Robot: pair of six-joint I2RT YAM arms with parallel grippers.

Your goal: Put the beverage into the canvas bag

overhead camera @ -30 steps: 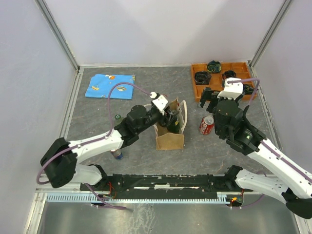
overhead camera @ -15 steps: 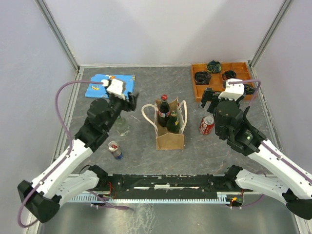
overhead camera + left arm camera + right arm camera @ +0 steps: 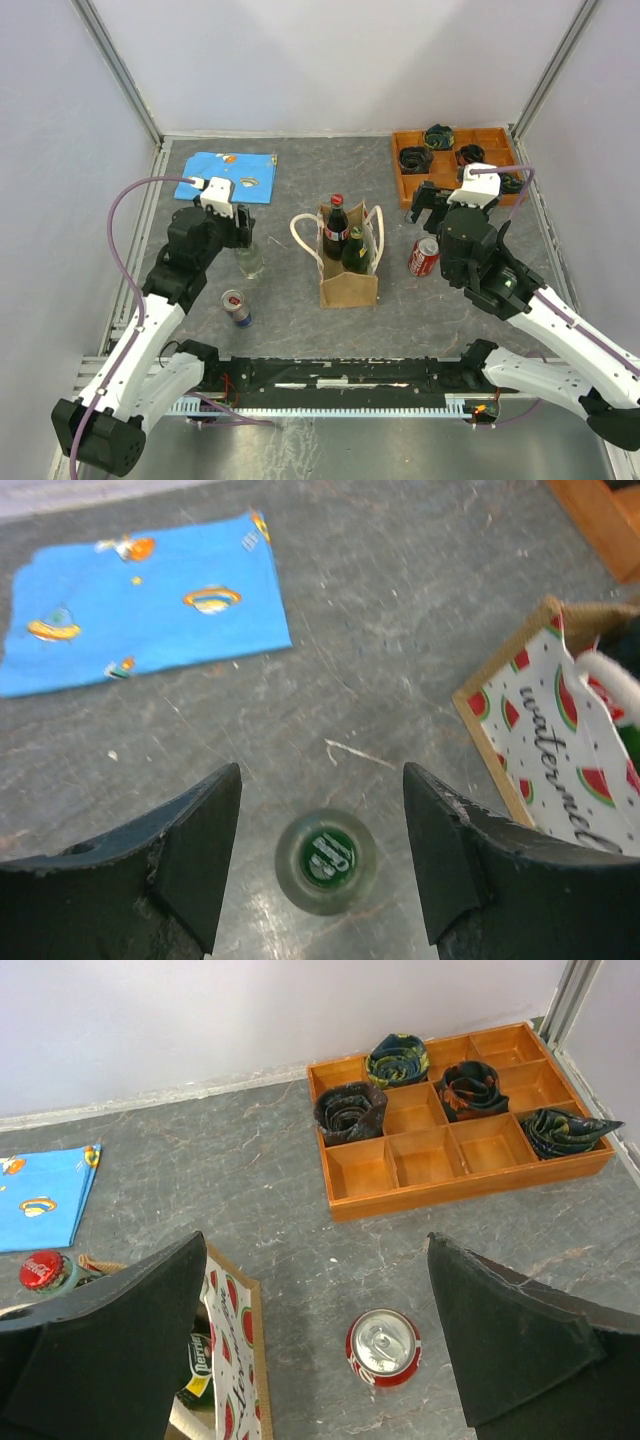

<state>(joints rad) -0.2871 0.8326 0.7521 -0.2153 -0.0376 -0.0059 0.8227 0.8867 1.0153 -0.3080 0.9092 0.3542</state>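
The left gripper next needs to go down onto the green cap of the clear glass bottle (image 3: 329,860), with its fingers open on either side.
The canvas bag (image 3: 348,288) stands mid-table with a red-capped cola bottle (image 3: 337,222) and a green bottle (image 3: 355,252) upright in it. The bag's watermelon panel shows in the left wrist view (image 3: 560,742) and the right wrist view (image 3: 225,1360). My left gripper (image 3: 236,232) (image 3: 321,772) is open and empty, right above a clear glass bottle with a green cap (image 3: 248,262) (image 3: 326,858). My right gripper (image 3: 427,205) (image 3: 316,1242) is open and empty above a red cola can (image 3: 423,257) (image 3: 383,1347).
A blue and silver can (image 3: 236,308) stands near the left arm. A blue cloth (image 3: 227,176) lies at the back left. An orange compartment tray (image 3: 497,190) with rolled dark items sits at the back right.
My left gripper has left the bag, leaving the cola bottle standing in it, and swung left over the green-capped glass bottle. The right arm has not moved.
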